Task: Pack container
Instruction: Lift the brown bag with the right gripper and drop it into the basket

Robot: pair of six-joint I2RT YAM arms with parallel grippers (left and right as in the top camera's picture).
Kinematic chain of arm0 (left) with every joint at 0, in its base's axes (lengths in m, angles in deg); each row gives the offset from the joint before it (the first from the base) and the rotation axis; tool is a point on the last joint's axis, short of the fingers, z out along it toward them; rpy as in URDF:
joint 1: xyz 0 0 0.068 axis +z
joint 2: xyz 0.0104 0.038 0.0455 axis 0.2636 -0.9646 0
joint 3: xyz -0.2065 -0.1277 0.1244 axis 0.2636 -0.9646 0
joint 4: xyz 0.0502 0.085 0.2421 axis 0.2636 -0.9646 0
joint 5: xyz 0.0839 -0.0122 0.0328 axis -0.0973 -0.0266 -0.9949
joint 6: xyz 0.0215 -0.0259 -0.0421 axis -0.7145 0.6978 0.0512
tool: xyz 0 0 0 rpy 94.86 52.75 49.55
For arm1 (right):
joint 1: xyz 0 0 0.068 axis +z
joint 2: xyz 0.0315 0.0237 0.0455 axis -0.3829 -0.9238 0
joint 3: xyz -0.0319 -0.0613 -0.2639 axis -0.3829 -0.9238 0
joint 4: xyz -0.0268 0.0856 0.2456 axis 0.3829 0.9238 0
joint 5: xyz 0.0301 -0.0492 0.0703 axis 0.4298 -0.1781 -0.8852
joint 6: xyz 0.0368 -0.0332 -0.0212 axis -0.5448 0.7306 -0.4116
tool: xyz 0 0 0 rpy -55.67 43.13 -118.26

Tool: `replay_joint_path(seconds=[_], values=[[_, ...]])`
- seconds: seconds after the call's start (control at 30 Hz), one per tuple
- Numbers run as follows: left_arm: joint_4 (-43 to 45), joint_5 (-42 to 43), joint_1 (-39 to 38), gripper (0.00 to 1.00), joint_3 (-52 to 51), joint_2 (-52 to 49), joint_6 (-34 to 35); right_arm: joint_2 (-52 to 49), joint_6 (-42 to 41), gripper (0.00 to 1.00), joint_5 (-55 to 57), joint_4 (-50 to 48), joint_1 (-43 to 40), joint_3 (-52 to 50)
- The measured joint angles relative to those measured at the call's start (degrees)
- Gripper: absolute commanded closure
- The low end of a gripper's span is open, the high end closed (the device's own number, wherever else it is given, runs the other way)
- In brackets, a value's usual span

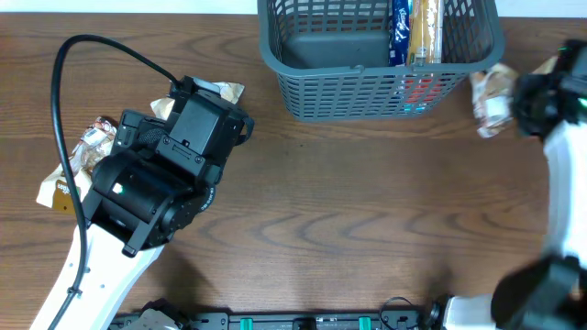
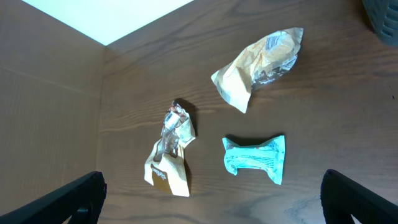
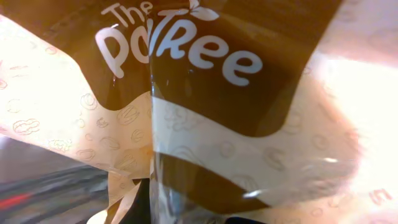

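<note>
My right gripper next lifts the snack packet over the container's rim, then lowers it over the tan packet (image 1: 426,31), as the container's side stands between them.
The dark grey-teal slotted container (image 1: 367,84) stands at the table's far edge; a blue packet (image 1: 400,32) and a tan packet (image 1: 426,32) lie inside it. Its corner shows in the left wrist view (image 2: 382,15). My right gripper (image 1: 510,103) is just right of the container and shut on a cream and brown snack packet (image 1: 491,96). That packet (image 3: 205,106) fills the right wrist view and hides the fingers. My left gripper (image 2: 211,199) is open and empty above three packets: a cream one (image 2: 261,62), a crumpled cream-brown one (image 2: 171,152) and a teal one (image 2: 256,160).
In the overhead view the left arm (image 1: 156,183) covers most of the loose packets. One packet (image 1: 225,90) peeks out past the wrist and another (image 1: 92,139) lies at the far left. A black cable (image 1: 64,64) loops over the left side.
</note>
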Motion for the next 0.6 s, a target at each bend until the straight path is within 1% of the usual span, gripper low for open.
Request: replay_joint_path(seconds=[0.13,0.33,0.47,0.6], values=[[0.0,0.0,0.0,0.01,0.0,0.0,0.0,9.2,3.8,0.98,4.5,0.5,-1.1,0.2],[0.0,0.0,0.0,0.01,0.0,0.0,0.0,20.0,7.9,0.98,5.9,-2.0,-1.4,0.4],[0.0,0.0,0.0,0.01,0.0,0.0,0.0,23.2,9.2,0.99,5.5,-3.6,-1.4,0.6],[0.0,0.0,0.0,0.01,0.0,0.0,0.0,22.8,10.6,0.99,1.0,-9.6,-1.1,0.7]])
